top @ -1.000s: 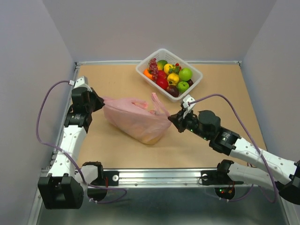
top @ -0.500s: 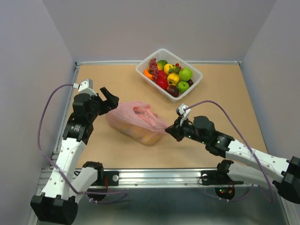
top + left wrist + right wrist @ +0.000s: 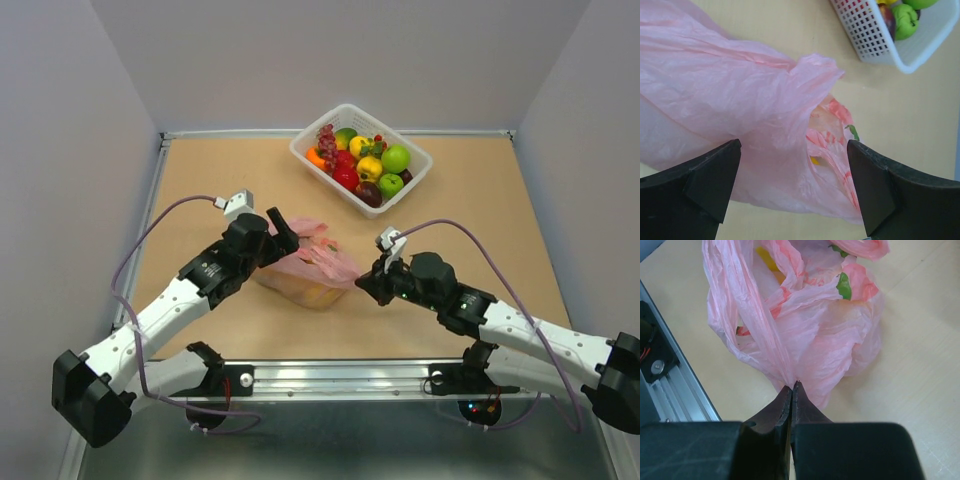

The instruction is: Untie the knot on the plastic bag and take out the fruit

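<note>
My right gripper is already pinching the opposite end of the bag, so my open left gripper will go down next onto the fold of the bag's film between its fingers.
The pink plastic bag lies slumped on the table's middle, its mouth gaping upward. My left gripper hovers open over the bag's left side, holding nothing; in the left wrist view its jaws straddle the crinkled film. My right gripper is shut on a pinch of the bag's right end, film fanning away from it. Yellow fruit shows through the film and inside the mouth. The knot is out of view.
A white slotted basket stands at the back right of centre, filled with red, yellow and green fruit and a grape bunch; its corner shows in the left wrist view. A metal rail runs along the near edge.
My left gripper opened, let go of the bag's left end and swung right over the bag. The bag went slack and bunched toward the right gripper, which stays shut on it.
</note>
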`<state>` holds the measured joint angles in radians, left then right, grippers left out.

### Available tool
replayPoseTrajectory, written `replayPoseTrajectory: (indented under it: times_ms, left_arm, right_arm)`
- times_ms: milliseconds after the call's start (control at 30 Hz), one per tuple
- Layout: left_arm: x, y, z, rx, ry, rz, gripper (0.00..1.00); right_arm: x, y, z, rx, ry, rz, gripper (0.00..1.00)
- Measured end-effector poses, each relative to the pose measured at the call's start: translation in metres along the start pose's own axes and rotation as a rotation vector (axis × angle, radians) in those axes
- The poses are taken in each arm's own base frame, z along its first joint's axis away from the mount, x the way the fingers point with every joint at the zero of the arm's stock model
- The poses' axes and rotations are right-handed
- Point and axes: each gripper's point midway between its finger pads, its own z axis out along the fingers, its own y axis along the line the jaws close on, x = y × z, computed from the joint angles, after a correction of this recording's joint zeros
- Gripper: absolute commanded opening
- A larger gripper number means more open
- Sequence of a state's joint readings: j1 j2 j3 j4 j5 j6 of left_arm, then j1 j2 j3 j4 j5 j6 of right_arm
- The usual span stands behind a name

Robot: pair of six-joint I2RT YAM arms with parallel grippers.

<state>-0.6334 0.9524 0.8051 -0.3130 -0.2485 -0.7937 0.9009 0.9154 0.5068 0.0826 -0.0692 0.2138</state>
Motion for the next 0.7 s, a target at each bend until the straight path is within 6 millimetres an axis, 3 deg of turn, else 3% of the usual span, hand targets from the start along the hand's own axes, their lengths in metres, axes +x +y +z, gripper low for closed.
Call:
replayPoseTrajectory:
  times_ms: [33, 67, 267, 367, 500, 633, 700]
  left_arm:
    - [0.005, 0.002, 0.004, -0.016, 0.009, 0.000, 0.92]
    - [0.010, 0.006, 0.008, -0.038, 0.010, -0.009, 0.81]
    - [0.026, 0.038, 0.019, -0.132, -0.026, -0.074, 0.47]
    - [0.041, 0.060, 0.018, -0.162, -0.027, -0.108, 0.19]
    - [0.056, 0.070, 0.018, -0.155, -0.014, -0.146, 0.00]
    - [0.058, 0.071, 0.019, -0.130, -0.015, -0.183, 0.00]
    - [0.048, 0.069, 0.016, -0.099, -0.031, -0.215, 0.00]
  right_arm:
    - [0.003, -0.001, 0.000, 0.004, 0.004, 0.000, 0.01]
    - [0.005, -0.003, -0.001, 0.009, 0.004, 0.001, 0.01]
    - [0.021, -0.011, -0.008, 0.042, 0.009, 0.027, 0.01]
    - [0.024, -0.015, -0.014, 0.069, -0.018, 0.060, 0.00]
    - [0.026, -0.017, -0.020, 0.084, -0.051, 0.106, 0.01]
    - [0.027, -0.019, -0.022, 0.096, -0.081, 0.163, 0.01]
    - [0.029, -0.019, -0.023, 0.096, -0.095, 0.196, 0.01]
